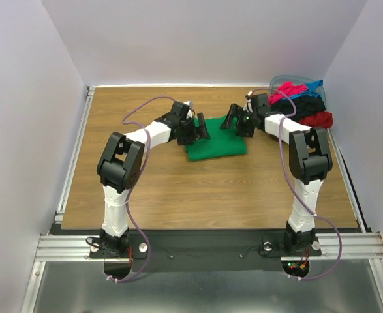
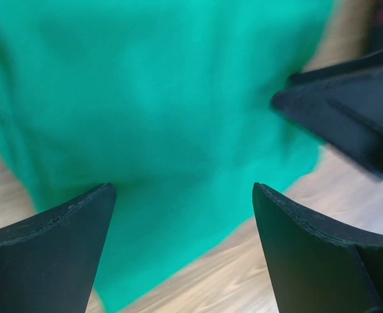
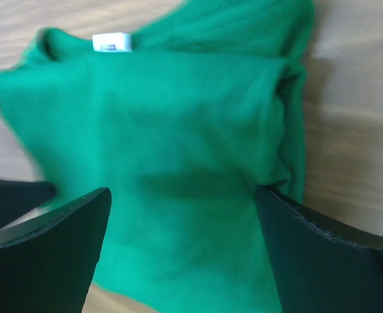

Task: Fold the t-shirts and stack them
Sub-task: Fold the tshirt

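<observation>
The shirt's edge facing the metal bar [image 1: 187, 147] [image 2: 7, 160] is below my left gripper and left in the top view, so my left gripper should next move there, turning and lowering.
A bright green t-shirt [image 1: 216, 142] lies folded into a rectangle at the middle back of the table. My left gripper [image 1: 199, 130] hovers over its left edge, jaws wide apart and empty; green cloth [image 2: 158, 104] fills that wrist view. Above the shirt's far right corner, my right gripper [image 1: 238, 124] is also open and holds nothing. Its wrist view looks down on the folded shirt [image 3: 178, 150] with a white neck label [image 3: 111, 42] at the top. More t-shirts, pink-red [image 1: 290, 90], blue [image 1: 314, 86], black [image 1: 303, 104] and red [image 1: 318, 119], are heaped at the back right.
A grey-blue plastic bin [image 1: 289, 79] stands in the back right corner with the heap inside it. White walls close the table on three sides. A metal rail [image 1: 74, 156] runs along the left edge. The other gripper's black finger [image 2: 348, 111] shows in the left wrist view.
</observation>
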`<state>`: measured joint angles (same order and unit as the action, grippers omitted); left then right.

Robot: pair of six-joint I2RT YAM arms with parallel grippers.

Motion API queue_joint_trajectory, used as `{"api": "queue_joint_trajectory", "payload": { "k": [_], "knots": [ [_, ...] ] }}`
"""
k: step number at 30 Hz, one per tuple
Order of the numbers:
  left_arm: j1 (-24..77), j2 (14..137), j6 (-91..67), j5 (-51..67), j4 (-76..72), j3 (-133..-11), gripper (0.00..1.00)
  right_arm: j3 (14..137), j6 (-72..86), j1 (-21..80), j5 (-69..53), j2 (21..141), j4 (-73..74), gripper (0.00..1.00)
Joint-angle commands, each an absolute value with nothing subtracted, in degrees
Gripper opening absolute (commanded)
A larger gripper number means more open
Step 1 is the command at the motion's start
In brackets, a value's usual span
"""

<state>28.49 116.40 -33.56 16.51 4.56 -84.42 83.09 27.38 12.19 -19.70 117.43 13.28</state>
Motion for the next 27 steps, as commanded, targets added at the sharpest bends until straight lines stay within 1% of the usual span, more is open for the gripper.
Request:
{"api": "queue_joint_trajectory", "payload": {
  "k": [1,6,10,11,14,15,17,18,19,20,21,24,25,26,27],
  "knots": [
    [27.25,116.54,-33.31,16.26,2.82,-79.12,0.99,84.29,25.66,12.57,-20.65,119.88,11.95,1.00],
    [26.98,117.16,-33.57,17.57,1.76,-76.73,0.99,84.46,22.51,12.57,-21.97,118.66,12.13,1.00],
    [26.98,113.74,-33.05,16.79,2.55,-76.29,0.99,83.15,19.34,12.57,-21.89,111.11,12.83,1.00],
    [26.98,112.69,-32.87,15.66,3.07,-76.12,0.99,81.58,18.99,12.57,-21.01,106.40,13.18,1.00],
    [27.33,106.37,-32.17,12.76,4.48,-74.19,0.98,77.18,18.98,12.57,-18.56,98.03,13.27,1.00],
    [27.60,103.30,-31.99,9.87,4.92,-72.96,0.98,73.08,19.77,12.48,-17.67,92.34,13.27,1.00],
    [27.60,101.08,-31.29,7.22,6.58,-72.08,0.99,68.14,21.79,12.57,-15.22,85.72,13.27,1.00],
    [27.60,100.38,-30.59,3.90,7.64,-71.81,0.99,65.59,23.97,12.57,-12.07,79.08,13.27,1.00],
    [27.60,100.02,-30.24,1.69,9.04,-72.33,0.99,60.00,25.30,12.57,-9.52,75.71,13.27,1.00],
    [27.60,100.19,-30.15,0.45,11.49,-72.77,0.98,57.16,26.79,12.57,-5.23,72.45,13.27,1.00],
    [27.51,100.98,-29.89,-3.21,12.38,-73.47,0.98,51.30,30.03,12.57,-2.66,65.29,13.27,1.00],
    [27.51,102.74,-29.36,-3.78,13.01,-74.61,0.98,43.36,37.31,12.48,5.41,54.70,13.27,1.00],
    [27.51,104.31,-28.92,-3.69,12.75,-75.14,0.98,41.42,38.83,12.57,6.58,51.71,13.53,1.00],
    [27.34,105.37,-28.83,-3.60,12.48,-76.80,0.99,39.74,40.07,12.57,7.20,45.42,13.54,1.00],
    [27.42,106.42,-28.65,-4.21,13.00,-78.03,0.98,36.94,40.51,12.57,7.38,42.83,13.62,1.00]
  ]
}}
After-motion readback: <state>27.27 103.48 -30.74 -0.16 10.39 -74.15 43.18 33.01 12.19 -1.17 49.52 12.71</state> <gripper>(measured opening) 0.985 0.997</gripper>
